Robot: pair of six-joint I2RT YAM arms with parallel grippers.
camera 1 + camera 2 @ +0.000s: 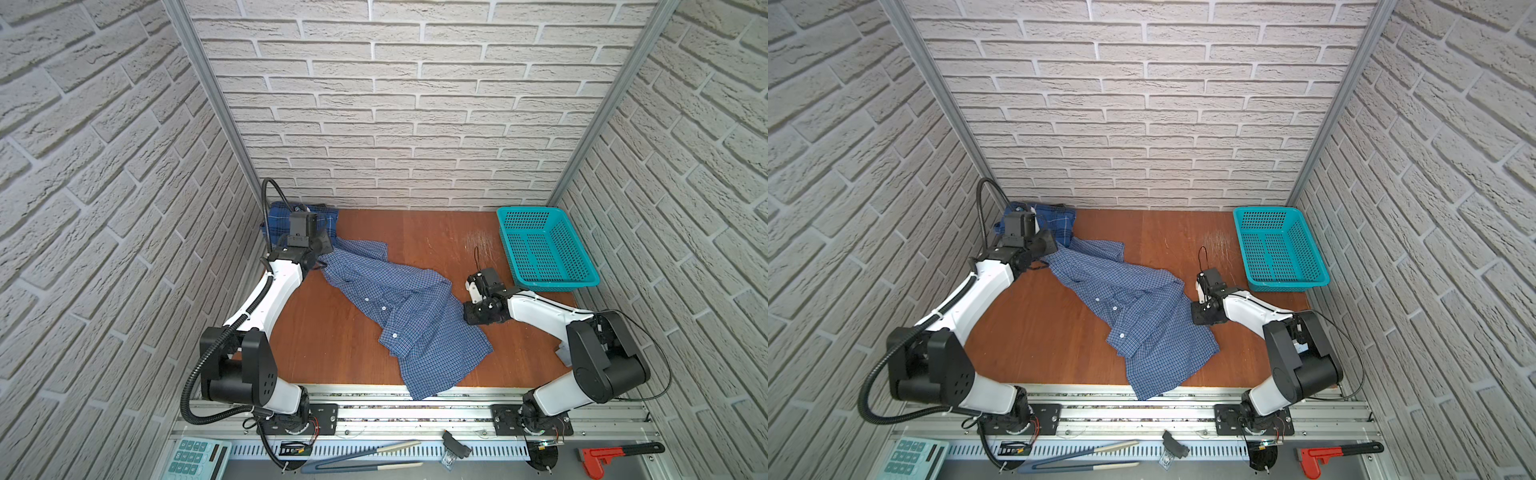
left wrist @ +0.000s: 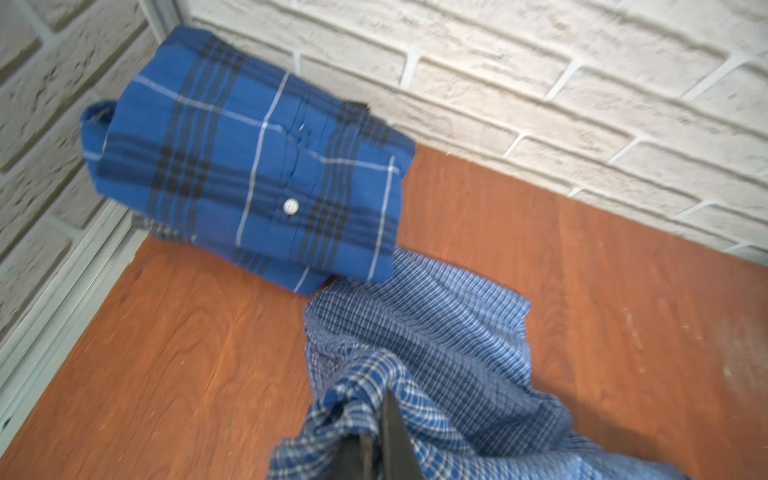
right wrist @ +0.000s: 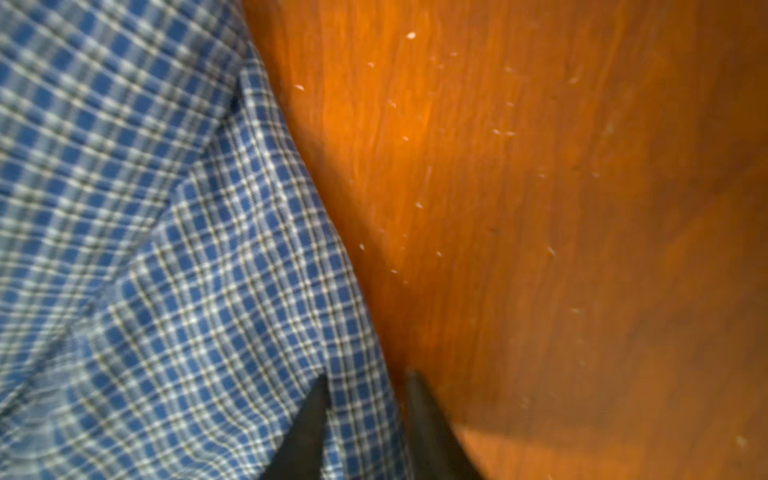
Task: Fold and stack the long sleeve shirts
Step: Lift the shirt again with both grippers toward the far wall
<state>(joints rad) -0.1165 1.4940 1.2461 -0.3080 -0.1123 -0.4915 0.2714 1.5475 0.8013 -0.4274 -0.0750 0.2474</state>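
Next I should raise the crumpled check shirt to spread it open, then lower and release it onto the bare wood below my left gripper by the plaid shirt.
A light blue small-check shirt [image 1: 415,316] [image 1: 1142,316] lies crumpled and unfolded across the middle of the wooden table [image 1: 436,241], its hem hanging over the front edge. A folded royal-blue plaid shirt [image 1: 280,217] [image 2: 249,166] sits in the far left corner. My left gripper [image 1: 326,255] [image 2: 374,415] is shut on a bunch of the check shirt [image 2: 436,332] beside the plaid one. My right gripper [image 1: 471,297] [image 3: 365,378] is down at the shirt's right edge [image 3: 166,249], its jaws closed to a narrow gap with the cloth's edge between them.
A teal perforated basket [image 1: 530,211] stands at the far right. Brick-pattern walls close in three sides. On the front ledge, below the table, lie a calculator [image 1: 195,457], tongs [image 1: 365,455] and a red wrench [image 1: 615,453].
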